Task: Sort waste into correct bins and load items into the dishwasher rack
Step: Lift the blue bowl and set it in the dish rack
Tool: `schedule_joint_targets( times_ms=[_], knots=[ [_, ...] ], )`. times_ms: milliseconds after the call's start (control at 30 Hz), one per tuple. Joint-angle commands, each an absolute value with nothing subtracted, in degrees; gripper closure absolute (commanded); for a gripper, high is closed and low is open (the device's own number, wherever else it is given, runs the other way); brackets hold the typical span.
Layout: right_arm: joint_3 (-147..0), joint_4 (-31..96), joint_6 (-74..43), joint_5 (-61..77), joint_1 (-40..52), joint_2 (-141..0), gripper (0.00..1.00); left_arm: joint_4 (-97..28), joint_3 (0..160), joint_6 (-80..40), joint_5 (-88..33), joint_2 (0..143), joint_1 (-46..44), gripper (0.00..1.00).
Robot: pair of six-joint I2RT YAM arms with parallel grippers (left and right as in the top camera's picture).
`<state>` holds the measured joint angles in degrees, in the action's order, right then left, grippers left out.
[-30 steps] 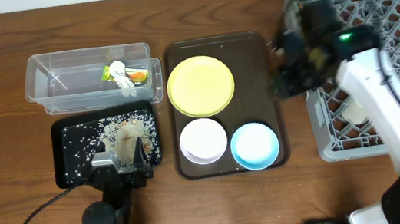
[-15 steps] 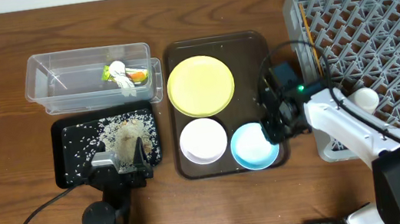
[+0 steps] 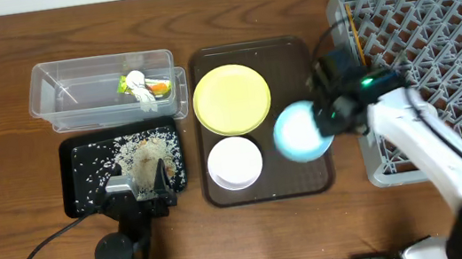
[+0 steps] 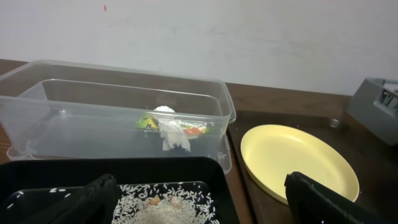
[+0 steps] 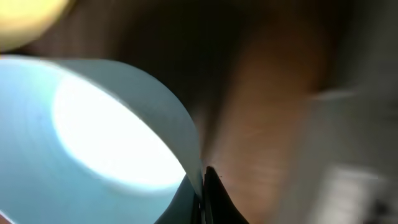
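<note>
The rack's empty pegs are beside the chopsticks, right of my right gripper in the overhead view, so I will next carry the light blue bowl over onto them and release.
My right gripper [image 3: 327, 122] is shut on the rim of the light blue bowl [image 3: 301, 132], which hangs tilted above the right side of the brown serving tray [image 3: 297, 56]. In the right wrist view the bowl [image 5: 93, 124] fills the left and its rim is pinched in my right gripper [image 5: 204, 196]. The yellow plate [image 3: 232, 100] and the white bowl [image 3: 234, 162] lie on the serving tray. My left gripper [image 4: 199, 211] stands open over the black tray [image 3: 83, 186], above the rice scraps [image 4: 163, 206]. The clear tub [image 3: 74, 95] holds the wrapper and tissue [image 3: 145, 85].
The grey dishwasher rack [image 3: 440, 21] fills the right side, with wooden chopsticks [image 3: 351, 24] along its left edge. My right arm crosses the rack's front left corner. Bare wooden table lies in front of the trays and at the far left.
My right gripper came down from the rack, shut on the blue bowl's rim and lifted the bowl off the serving tray, up and to the right. The left arm has not moved.
</note>
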<state>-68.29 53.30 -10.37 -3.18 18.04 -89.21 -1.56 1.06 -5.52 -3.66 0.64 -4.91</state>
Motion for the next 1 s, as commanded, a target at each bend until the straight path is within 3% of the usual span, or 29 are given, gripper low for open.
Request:
schedule_joint_targets(
  times_ms=[0, 267, 600, 800, 967],
  knots=[
    [-73.9, 54.2, -17.7, -21.5, 15.6, -84.5, 0.99, -3.6, 0.2, -5.0, -3.9, 0.3, -4.6, 0.12],
    [-75.6, 52.3, -22.3, -54.9, 12.3, -82.1, 0.99, -3.6, 0.2, -5.0, -3.9, 0.3, -4.6, 0.12],
    [-75.6, 46.4, -21.4, -70.8, 10.0, -89.9, 0.99, -3.6, 0.2, -5.0, -3.9, 0.3, -4.6, 0.12],
    [-75.6, 45.1, -18.9, -72.3, 9.6, -96.9, 0.99, -3.6, 0.2, -5.0, -3.9, 0.3, -4.6, 0.12],
    [-75.6, 39.1, -9.4, -76.0, 8.7, -103.0, 0.99, -3.6, 0.2, -5.0, -3.9, 0.3, -4.6, 0.12]
  ],
)
